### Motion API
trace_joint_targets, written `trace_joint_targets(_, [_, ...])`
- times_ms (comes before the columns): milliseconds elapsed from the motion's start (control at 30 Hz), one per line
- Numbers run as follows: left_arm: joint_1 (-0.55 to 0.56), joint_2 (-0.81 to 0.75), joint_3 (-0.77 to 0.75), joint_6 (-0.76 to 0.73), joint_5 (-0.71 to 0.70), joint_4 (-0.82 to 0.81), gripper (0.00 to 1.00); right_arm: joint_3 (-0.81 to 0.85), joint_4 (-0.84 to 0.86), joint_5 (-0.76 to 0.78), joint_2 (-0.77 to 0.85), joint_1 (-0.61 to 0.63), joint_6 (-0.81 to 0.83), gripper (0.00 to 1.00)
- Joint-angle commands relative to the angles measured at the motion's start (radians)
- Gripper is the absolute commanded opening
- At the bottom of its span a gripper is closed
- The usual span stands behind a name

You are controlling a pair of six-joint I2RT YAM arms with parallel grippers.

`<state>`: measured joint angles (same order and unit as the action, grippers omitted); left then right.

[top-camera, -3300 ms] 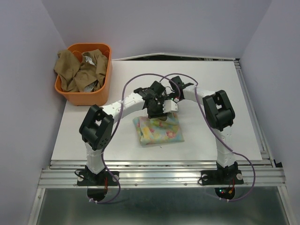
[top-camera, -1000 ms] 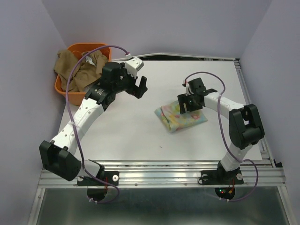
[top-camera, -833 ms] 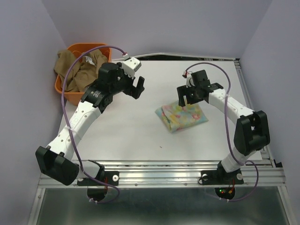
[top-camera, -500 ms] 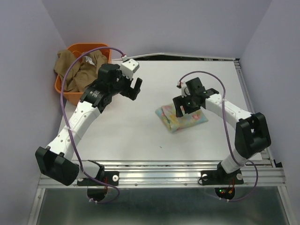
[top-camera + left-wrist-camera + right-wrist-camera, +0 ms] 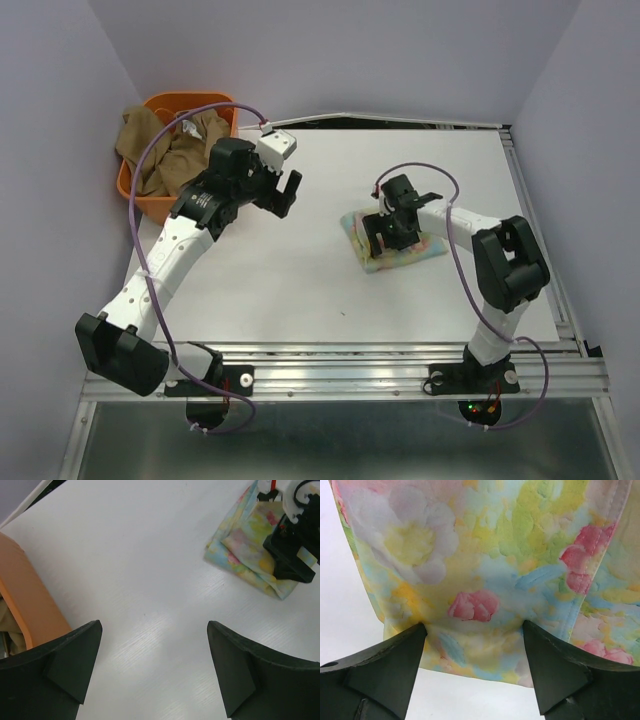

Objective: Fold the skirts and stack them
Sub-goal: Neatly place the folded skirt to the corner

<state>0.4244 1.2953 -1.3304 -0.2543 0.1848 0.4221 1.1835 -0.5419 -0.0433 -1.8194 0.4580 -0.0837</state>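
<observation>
The left gripper moves to the left in the top view, over the basket's side and down onto the tan-brown skirt's middle [image 5: 183, 141] next, since that skirt lies bunched inside.
The pastel floral skirt [image 5: 405, 256] lies folded on the white table, right of centre. My right gripper [image 5: 385, 232] is open and its spread fingertips press down on the skirt's top layer [image 5: 485, 555]; in the right wrist view the gripper [image 5: 474, 630] has cloth between the fingers. My left gripper [image 5: 287, 195] is open and empty above bare table [image 5: 152, 630], between the basket and the floral skirt [image 5: 245, 555]. The tan-brown skirt [image 5: 160, 150] is bunched in the orange basket. The plaid skirt is not visible.
The orange plastic basket [image 5: 150, 205] stands at the table's far left corner, and its wall shows at the left of the left wrist view [image 5: 30, 600]. Purple walls close in left, right and behind. The table's right edge has a metal rail [image 5: 545, 250].
The floral skirt was carried from the centre to the right. My left arm swung away toward the basket. My right gripper lifted off, then came down onto the skirt's left part.
</observation>
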Motion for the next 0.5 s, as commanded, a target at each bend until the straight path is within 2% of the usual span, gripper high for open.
trace_joint_targets(0, [-0.004, -0.030, -0.046, -0.023, 0.035, 0.030, 0.99, 0.010, 0.030, 0.059, -0.113, -0.154, 0.010, 0.85])
trace_joint_targets(100, [-0.006, -0.030, -0.044, -0.034, 0.035, 0.026, 0.99, 0.070, 0.031, 0.057, -0.158, -0.253, 0.084, 0.87])
trace_joint_targets(267, [-0.013, 0.018, -0.070, -0.046, 0.050, 0.038, 0.99, 0.309, 0.002, -0.023, -0.296, -0.392, 0.287, 0.89])
trace_joint_targets(333, [-0.016, 0.027, -0.072, -0.027, 0.059, 0.038, 0.99, 0.390, -0.022, -0.047, -0.382, -0.450, 0.311, 0.92])
trace_joint_targets(400, [-0.016, 0.036, -0.069, -0.014, 0.080, 0.035, 0.99, 0.517, -0.042, -0.056, -0.440, -0.479, 0.335, 1.00])
trace_joint_targets(467, [-0.018, 0.039, -0.062, -0.008, 0.088, 0.027, 0.99, 0.630, -0.061, -0.046, -0.515, -0.498, 0.341, 1.00])
